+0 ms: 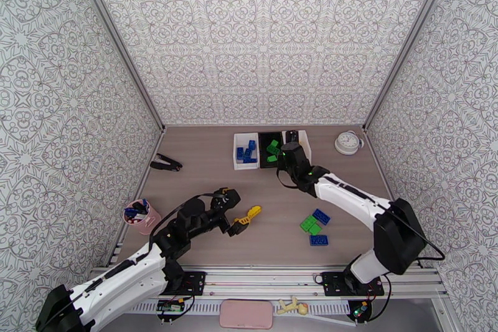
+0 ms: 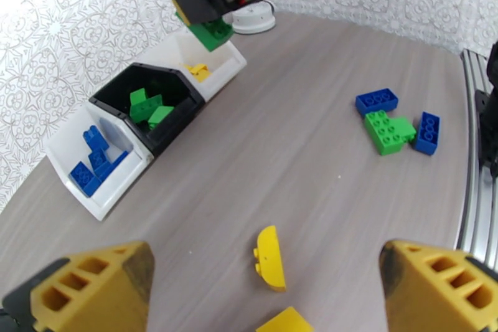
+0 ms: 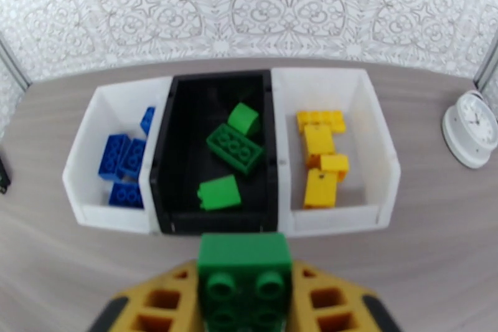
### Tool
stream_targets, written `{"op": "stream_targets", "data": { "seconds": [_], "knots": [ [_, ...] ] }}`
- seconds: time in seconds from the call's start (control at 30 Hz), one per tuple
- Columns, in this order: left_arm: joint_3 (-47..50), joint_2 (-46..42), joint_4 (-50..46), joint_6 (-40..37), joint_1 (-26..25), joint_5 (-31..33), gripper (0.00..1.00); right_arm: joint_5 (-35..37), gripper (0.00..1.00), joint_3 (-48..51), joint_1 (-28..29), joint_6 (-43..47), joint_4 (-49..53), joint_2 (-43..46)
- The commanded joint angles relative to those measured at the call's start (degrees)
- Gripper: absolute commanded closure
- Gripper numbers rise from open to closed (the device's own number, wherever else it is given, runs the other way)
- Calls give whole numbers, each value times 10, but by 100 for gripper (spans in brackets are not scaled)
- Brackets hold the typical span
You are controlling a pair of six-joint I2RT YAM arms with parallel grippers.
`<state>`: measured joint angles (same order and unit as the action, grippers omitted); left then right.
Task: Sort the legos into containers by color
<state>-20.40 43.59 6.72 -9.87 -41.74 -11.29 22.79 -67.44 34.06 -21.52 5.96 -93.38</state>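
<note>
I will carry my right gripper outward over the middle of the black bin and release the green lego there, since green legos already lie inside that bin.
My right gripper (image 3: 244,293) is shut on a green lego (image 3: 244,271) and hangs just in front of the containers, near the black bin (image 3: 215,224). That bin holds three green legos (image 3: 234,147). The left white bin (image 3: 112,218) holds blue legos (image 3: 122,156); the right white bin (image 3: 339,220) holds several yellow ones (image 3: 319,162). My left gripper (image 2: 267,302) stands open low over a yellow lego (image 2: 271,258), with a second yellow piece (image 2: 285,321) at the frame's bottom edge. Two green legos (image 1: 310,224) and two blue ones (image 1: 322,216) (image 1: 319,240) lie loose at the right front.
A round white clock (image 1: 348,142) sits right of the bins. A pink cup (image 1: 140,215) with small items stands at the left edge, and a black tool (image 1: 167,164) lies at the far left. Patterned walls close in three sides of the table.
</note>
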Motion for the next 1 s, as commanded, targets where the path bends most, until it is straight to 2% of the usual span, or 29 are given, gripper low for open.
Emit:
{"op": "stream_targets", "data": {
  "seconds": [0.0,0.27,0.43,0.63,0.7,0.87,0.97],
  "knots": [
    [8,0,32,22,-4,25,0,-53,81,-59,-19,16,-29,-60],
    [11,9,61,30,-2,38,0,-87,80,-205,-34,17,-12,-220],
    [11,14,67,31,0,41,0,-87,80,-275,-40,22,-4,-292],
    [15,11,69,33,-1,43,0,-91,74,-354,-51,9,40,-355],
    [14,9,68,31,0,43,0,-96,68,-363,-51,8,46,-357],
    [13,5,62,10,1,25,0,-120,41,-347,-51,18,46,-318],
    [13,5,63,7,2,20,0,-132,30,-316,-51,21,39,-280]
  ]
}}
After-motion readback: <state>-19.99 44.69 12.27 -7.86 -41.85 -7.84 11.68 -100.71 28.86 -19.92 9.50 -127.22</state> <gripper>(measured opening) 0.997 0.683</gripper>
